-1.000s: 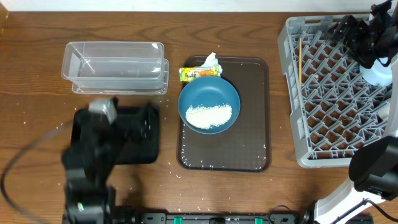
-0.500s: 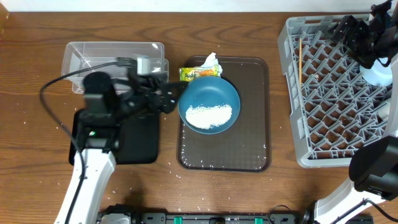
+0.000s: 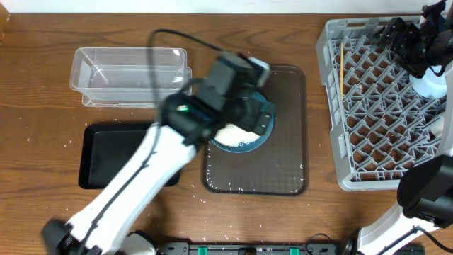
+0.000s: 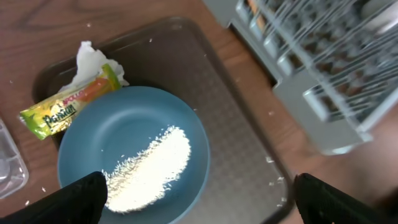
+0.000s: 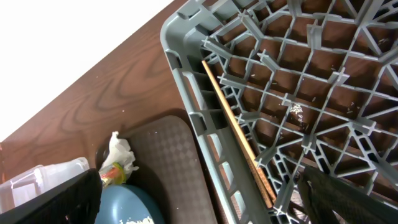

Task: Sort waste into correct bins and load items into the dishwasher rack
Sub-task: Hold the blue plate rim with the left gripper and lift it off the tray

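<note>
I need to move my left gripper toward the rack [image 5: 298, 81] next and bring it down to the rim of the dark-blue dish on the rack side.
My left gripper [image 4: 199, 205] hangs open above the dark-blue dish [image 4: 124, 155], which holds a heap of white rice [image 4: 152, 165]. Nothing lies between its fingers. In the overhead view the left arm [image 3: 212, 99] covers most of the dish [image 3: 251, 138]. The yellow-green wrapper [image 4: 65, 109] and the crumpled tissue [image 4: 93, 62] lie at the dish's far rim. My right gripper [image 5: 199, 205] stands open and holds nothing, over the grey [image 5: 298, 81] rack's far right corner. The chopsticks [image 5: 236, 137] lie in the rack along its left wall.
The dish sits on a brown serving tray [image 3: 283, 163]. A clear tub [image 3: 131, 74] stands at the back left, with a black tray [image 3: 113, 152] in front of it. The rack [image 3: 382, 106] fills the right side. Loose rice grains dot the table near the trays.
My left arm has swung right, from above the black tray past the clear tub to above the blue dish. The right arm has not moved.
</note>
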{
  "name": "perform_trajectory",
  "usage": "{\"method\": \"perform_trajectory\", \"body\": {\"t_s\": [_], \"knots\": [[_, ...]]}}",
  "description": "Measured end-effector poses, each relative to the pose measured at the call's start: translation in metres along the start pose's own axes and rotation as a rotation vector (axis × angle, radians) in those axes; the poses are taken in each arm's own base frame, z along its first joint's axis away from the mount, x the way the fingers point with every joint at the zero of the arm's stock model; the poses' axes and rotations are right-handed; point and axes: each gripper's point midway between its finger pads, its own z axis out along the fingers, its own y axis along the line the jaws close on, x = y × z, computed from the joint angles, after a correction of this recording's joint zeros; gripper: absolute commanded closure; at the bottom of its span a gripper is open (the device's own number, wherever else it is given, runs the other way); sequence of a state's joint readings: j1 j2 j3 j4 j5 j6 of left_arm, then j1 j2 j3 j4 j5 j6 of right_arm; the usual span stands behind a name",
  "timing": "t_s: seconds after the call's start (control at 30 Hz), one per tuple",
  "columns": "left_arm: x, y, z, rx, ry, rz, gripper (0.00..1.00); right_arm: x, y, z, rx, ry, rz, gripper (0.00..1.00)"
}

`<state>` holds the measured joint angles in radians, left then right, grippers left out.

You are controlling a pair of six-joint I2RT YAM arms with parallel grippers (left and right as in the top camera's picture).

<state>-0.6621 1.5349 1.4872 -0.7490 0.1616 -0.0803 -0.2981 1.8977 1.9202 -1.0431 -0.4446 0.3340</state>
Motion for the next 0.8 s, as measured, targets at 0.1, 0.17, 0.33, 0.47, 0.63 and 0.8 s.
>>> {"method": "perform_trajectory", "body": {"t_s": [0.1, 0.17, 0.33, 0.47, 0.63, 0.8], "knots": [[0.021, -0.006, 0.040, -0.033, 0.107, 0.034, 0.02, 0.000, 0.000, 0.000, 0.000, 0.000, 0.000, 0.01], [0.036, -0.009, 0.066, -0.043, 0.174, 0.050, 0.02, 0.000, 0.000, 0.000, 0.000, 0.000, 0.000, 0.01], [0.065, -0.026, 0.110, -0.035, 0.279, 0.097, 0.02, 0.000, 0.000, 0.000, 0.000, 0.000, 0.000, 0.01], [0.077, -0.042, 0.126, -0.019, 0.307, 0.131, 0.02, 0.000, 0.000, 0.000, 0.000, 0.000, 0.000, 0.01], [0.091, -0.051, 0.150, -0.011, 0.338, 0.155, 0.02, 0.000, 0.000, 0.000, 0.000, 0.000, 0.000, 0.01], [0.100, -0.038, 0.174, -0.075, 0.350, 0.166, 0.04, 0.000, 0.000, 0.000, 0.000, 0.000, 0.000, 0.01]]}}
